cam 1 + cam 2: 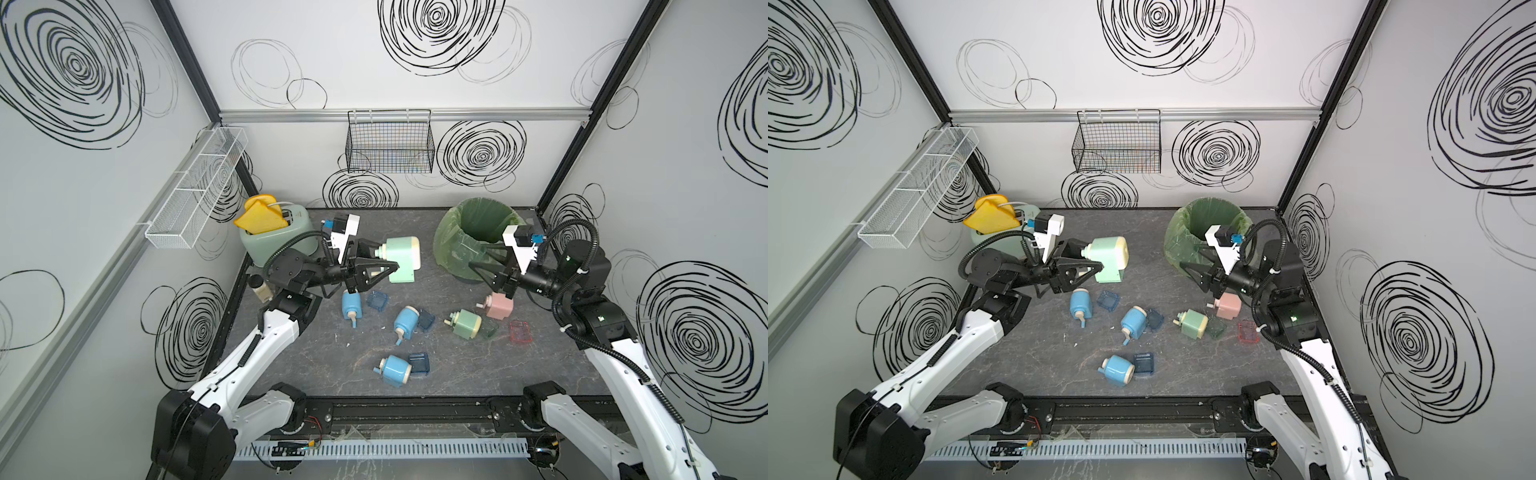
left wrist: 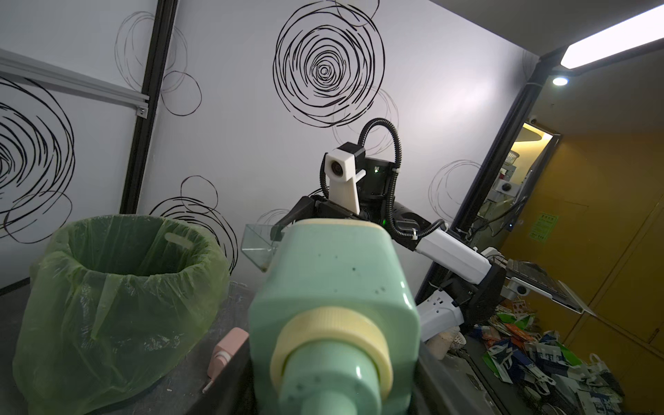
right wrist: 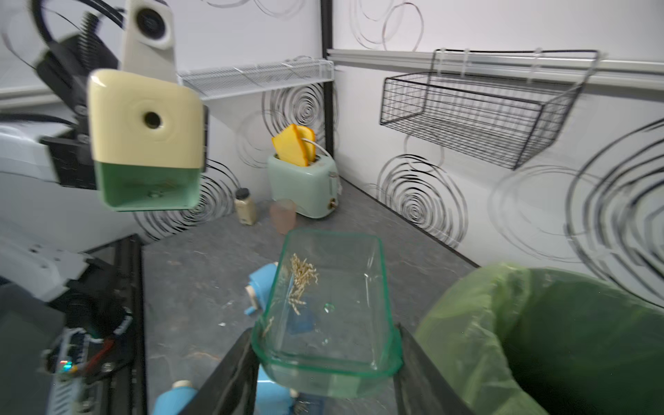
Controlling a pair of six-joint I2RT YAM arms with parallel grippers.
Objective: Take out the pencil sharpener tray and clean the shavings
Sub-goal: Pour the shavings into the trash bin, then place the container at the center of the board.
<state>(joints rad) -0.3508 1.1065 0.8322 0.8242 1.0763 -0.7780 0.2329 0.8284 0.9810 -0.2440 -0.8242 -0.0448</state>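
Note:
My right gripper moves away from the bin (image 1: 453, 249) toward the toaster and down to release the tray next, since the open tabletop between them lies below it.
My left gripper (image 1: 382, 266) is shut on the crank end of a mint-green pencil sharpener (image 1: 403, 257), which it holds off the table. The right wrist view shows the sharpener's cream face and its empty tray slot (image 3: 143, 143). My right gripper (image 3: 325, 359) is shut on a clear green-rimmed tray (image 3: 334, 305), its jaws pressed against the tray's two long sides. A small clump of shavings (image 3: 301, 276) lies inside the tray. The tray (image 2: 257, 246) hangs beside the green-lined bin (image 1: 453, 249), near its rim (image 3: 503, 323).
Three blue sharpeners (image 1: 351, 305) (image 1: 405, 322) (image 1: 395, 370), a green one (image 1: 467, 324) and a pink one (image 1: 498, 305) lie on the table, with loose trays such as a red one (image 1: 520, 331) beside them. A toaster (image 1: 276, 237) and a jar (image 1: 262, 289) stand at the back left.

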